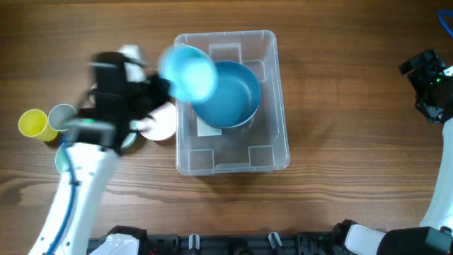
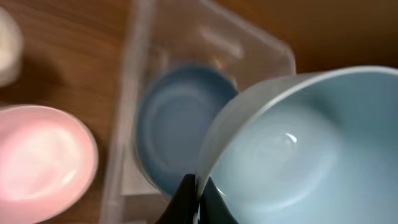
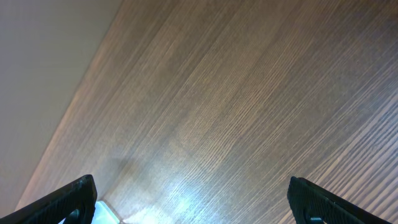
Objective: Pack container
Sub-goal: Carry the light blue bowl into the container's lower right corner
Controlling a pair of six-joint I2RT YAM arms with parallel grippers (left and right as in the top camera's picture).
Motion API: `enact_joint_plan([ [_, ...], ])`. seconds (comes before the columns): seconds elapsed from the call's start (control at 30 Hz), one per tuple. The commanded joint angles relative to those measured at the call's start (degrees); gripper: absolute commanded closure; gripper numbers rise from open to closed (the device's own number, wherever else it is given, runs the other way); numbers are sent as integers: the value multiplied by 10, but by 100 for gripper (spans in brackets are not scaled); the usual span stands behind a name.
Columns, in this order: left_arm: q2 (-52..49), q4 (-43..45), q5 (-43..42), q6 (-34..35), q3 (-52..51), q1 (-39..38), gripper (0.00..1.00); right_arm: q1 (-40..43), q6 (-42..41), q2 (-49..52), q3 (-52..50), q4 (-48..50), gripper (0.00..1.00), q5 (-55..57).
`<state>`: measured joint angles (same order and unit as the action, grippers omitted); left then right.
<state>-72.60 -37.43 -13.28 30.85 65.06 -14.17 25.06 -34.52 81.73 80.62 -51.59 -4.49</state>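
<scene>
The left gripper moves to the right in the overhead view, back and down into the container's near corner [image 1: 249, 145] next. The container's bottom lies free beside the dark blue bowl.
The clear plastic container [image 1: 269, 142] stands at the table's middle, with a dark blue bowl [image 1: 237, 95] inside its far half; both show in the left wrist view, container [image 2: 134, 74] and bowl [image 2: 177, 124]. My left gripper [image 1: 164, 88] is shut on the rim of a light blue bowl [image 1: 188, 72], held blurred above the container's far left corner; in the left wrist view the fingers [image 2: 199, 196] pinch that bowl's rim [image 2: 298, 149]. My right gripper [image 1: 430, 83] is open and empty at the far right, over bare table [image 3: 199, 199].
Left of the container stand a pink bowl [image 1: 159, 122] [image 2: 37, 158], a white object [image 1: 131, 53], a yellow cup [image 1: 32, 122], a grey cup [image 1: 62, 115] and a pale green one [image 1: 65, 157] partly under my left arm.
</scene>
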Motion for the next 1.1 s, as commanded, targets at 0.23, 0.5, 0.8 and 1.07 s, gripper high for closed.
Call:
enact_joint_plan([
  [0.23, -142, -55, 145, -54, 6, -205, 96, -1, -6, 2, 0, 1, 0, -3],
  [0.5, -203, -32, 144, -67, 6, -267, 96, -1, -6, 2, 0, 1, 0, -3],
  [0.8, -215, -29, 146, -67, 16, -285, 57, -1, -6, 2, 0, 1, 0, -3],
  [1.07, -95, -164, 255, -19, 140, -200, 34, -1, -6, 2, 0, 1, 1, -3],
])
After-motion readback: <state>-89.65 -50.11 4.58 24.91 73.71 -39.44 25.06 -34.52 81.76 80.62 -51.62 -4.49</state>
